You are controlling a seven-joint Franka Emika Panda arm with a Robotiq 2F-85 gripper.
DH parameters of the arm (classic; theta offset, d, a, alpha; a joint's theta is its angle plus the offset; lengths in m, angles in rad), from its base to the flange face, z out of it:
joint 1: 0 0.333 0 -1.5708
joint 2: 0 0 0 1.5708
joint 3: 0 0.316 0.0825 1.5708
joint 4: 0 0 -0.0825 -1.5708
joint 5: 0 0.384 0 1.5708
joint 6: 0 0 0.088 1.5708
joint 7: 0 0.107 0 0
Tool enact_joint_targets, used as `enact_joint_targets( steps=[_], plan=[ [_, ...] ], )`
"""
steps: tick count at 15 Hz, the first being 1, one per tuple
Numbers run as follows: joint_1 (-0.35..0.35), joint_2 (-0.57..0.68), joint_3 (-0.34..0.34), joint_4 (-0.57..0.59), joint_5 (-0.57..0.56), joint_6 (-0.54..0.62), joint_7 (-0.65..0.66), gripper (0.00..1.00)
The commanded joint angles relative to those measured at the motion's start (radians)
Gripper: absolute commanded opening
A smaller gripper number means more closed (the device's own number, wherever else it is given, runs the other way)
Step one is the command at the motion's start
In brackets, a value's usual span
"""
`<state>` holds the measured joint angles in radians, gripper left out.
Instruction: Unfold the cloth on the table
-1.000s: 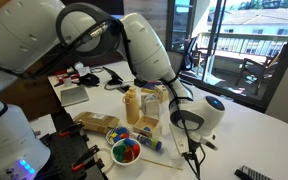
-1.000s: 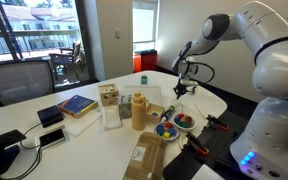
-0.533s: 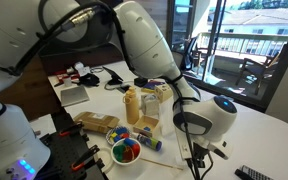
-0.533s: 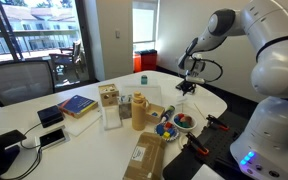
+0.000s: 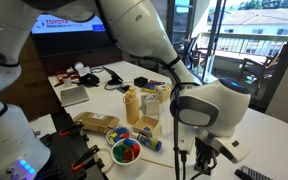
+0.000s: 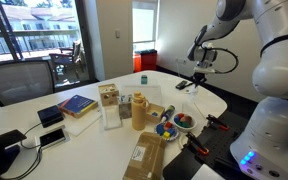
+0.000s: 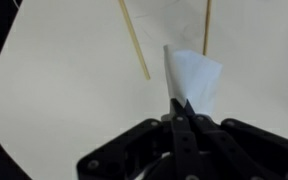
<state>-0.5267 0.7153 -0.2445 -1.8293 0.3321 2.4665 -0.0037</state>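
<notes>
My gripper should lower the cloth's corner to the tabletop below the gripper, by the near ends of the sticks, and let it go. The cloth is still folded.
In the wrist view my gripper (image 7: 179,103) is shut on a corner of a white cloth (image 7: 192,75), which stands up folded from between the fingertips over the white table (image 7: 64,90). In an exterior view the gripper (image 6: 197,80) hangs just above the table's rounded far end (image 6: 212,102). In an exterior view the gripper (image 5: 206,152) is close to the camera over the table (image 5: 274,135). The cloth is hard to make out in both exterior views.
Two thin wooden sticks (image 7: 134,40) lie on the table beyond the cloth. Bottles (image 5: 132,103), boxes (image 6: 109,105) and a bowl of coloured pieces (image 6: 181,122) crowd the table's middle. A blue book (image 6: 77,104) lies further along.
The arm has swung toward the table's rounded end and a little upward, carrying the gripper away from the bottles and bowl. The jaws stay shut.
</notes>
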Motion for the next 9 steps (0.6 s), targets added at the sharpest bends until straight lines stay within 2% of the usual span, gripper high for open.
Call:
enact_joint_targets(
  steps=[1,4,9],
  plan=[
    [0.059,-0.047,-0.081,-0.046,-0.075,-0.068,0.137,0.0],
    [0.037,-0.005,-0.08,-0.013,-0.095,-0.123,0.131,0.0],
    [-0.014,0.068,-0.068,0.017,-0.094,-0.117,0.065,0.0]
  ],
)
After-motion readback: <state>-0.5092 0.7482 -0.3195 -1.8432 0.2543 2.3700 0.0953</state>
